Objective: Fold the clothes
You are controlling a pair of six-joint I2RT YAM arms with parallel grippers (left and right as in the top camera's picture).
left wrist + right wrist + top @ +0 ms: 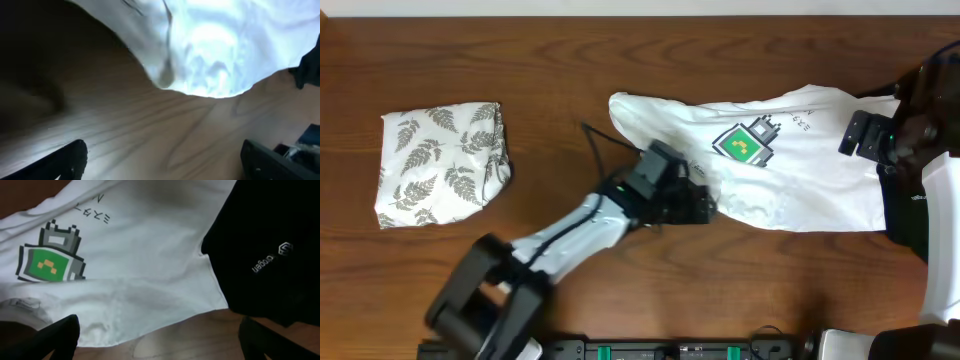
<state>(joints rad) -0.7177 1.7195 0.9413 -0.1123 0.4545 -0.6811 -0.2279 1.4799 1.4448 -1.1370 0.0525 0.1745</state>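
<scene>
The left gripper lowers toward the T-shirt next, onto the fold at the T-shirt's near edge, since only bare wood lies between the open fingers.
The clothes, a white T-shirt, lie spread out and wrinkled on the wooden table at centre right. Its green-and-yellow pixel graphic faces up. My left gripper sits low at the shirt's near-left edge. In the left wrist view this gripper is open, with bare wood between its fingers and the shirt's rumpled edge just ahead. My right gripper hangs over the shirt's right end. In the right wrist view it is open above the shirt's hem, holding nothing.
A folded white fern-print cloth lies at the far left. A black garment with a small white logo lies against the T-shirt's right side. A thin dark cable runs by the left arm.
</scene>
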